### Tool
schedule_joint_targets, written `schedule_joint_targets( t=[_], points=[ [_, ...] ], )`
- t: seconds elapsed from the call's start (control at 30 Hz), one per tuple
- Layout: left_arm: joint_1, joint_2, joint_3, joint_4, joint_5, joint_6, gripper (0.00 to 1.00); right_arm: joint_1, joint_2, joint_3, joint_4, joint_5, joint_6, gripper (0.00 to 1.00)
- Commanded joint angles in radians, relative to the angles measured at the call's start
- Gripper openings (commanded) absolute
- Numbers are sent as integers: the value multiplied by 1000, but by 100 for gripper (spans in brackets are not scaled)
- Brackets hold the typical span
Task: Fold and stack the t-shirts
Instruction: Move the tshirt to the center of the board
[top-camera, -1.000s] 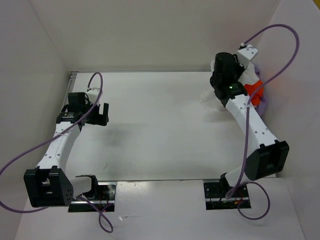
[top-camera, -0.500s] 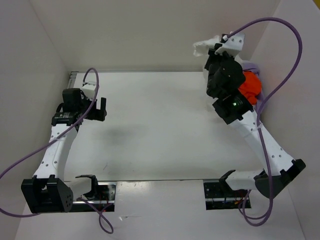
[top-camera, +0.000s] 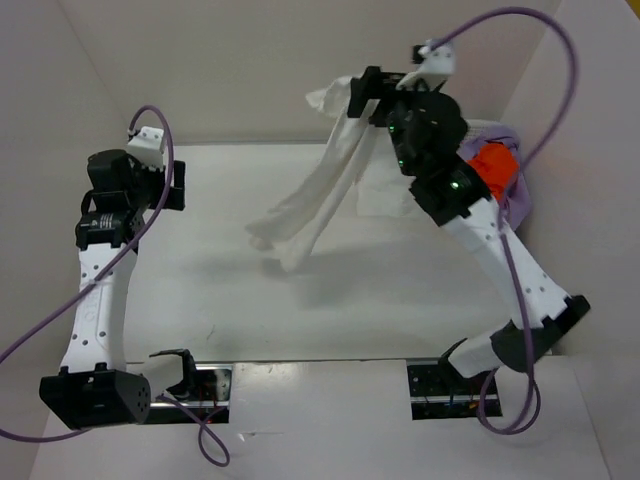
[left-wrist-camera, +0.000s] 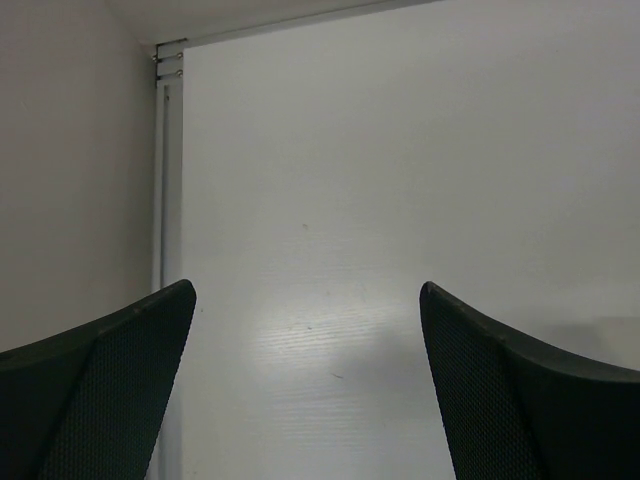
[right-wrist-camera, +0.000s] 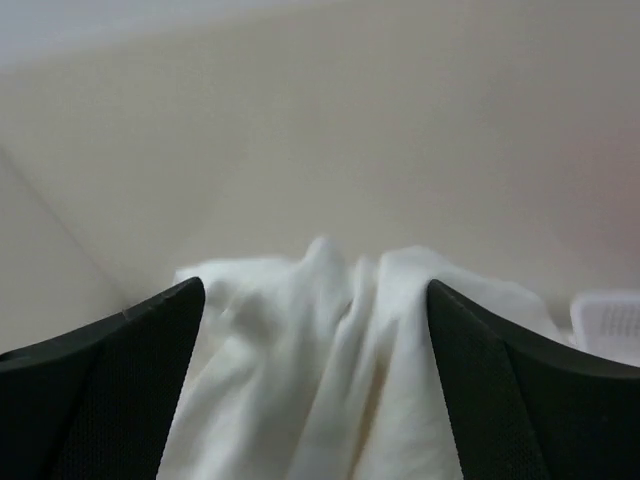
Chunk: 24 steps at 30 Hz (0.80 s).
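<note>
My right gripper will next move down and back onto the cream-white t-shirt's opposite edge (top-camera: 387, 213), clear of the long folds.
The cream-white t-shirt (top-camera: 320, 190) flies loose in long folds from my raised right gripper (top-camera: 358, 92) out over the table, its lower end near the middle. In the right wrist view its bunched cloth (right-wrist-camera: 330, 360) lies between the two fingers, which stand wide apart and do not pinch it; the right gripper (right-wrist-camera: 313, 290) is open. The orange t-shirt (top-camera: 495, 170) and the lavender t-shirt (top-camera: 503, 138) lie heaped at the far right, behind the right arm. My left gripper (top-camera: 174, 186) hovers open at the far left, with only bare table between its fingers (left-wrist-camera: 150, 340).
A corner of a white perforated basket (right-wrist-camera: 610, 320) shows at the right edge of the right wrist view. White walls close in the table (top-camera: 300, 310) at the back and on both sides. Purple cables loop over both arms.
The right gripper has risen up and leftward from the heap, pulling the cream-white t-shirt out, and its jaws have opened wide. The left arm has drawn back toward the left wall.
</note>
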Motion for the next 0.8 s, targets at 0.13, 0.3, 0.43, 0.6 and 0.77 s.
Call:
schedule_joint_targets(
  t=[0.13, 0.3, 0.43, 0.6, 0.77],
  points=[
    [-45, 62, -11, -134, -23, 304, 99, -130, 160, -276, -275, -99, 312, 99],
    [-260, 81, -115, -248, -83, 399, 99, -130, 72, -469, -266, -132, 405, 99],
    [-389, 103, -196, -312, -61, 447, 99, -130, 86, -526, -290, -132, 480, 91],
    [-556, 188, -289, -297, -125, 449, 99, -130, 214, -546, -301, -158, 542, 80],
    [-653, 318, -280, -283, -72, 344, 99, -130, 356, -555, -312, -194, 608, 77]
  ],
)
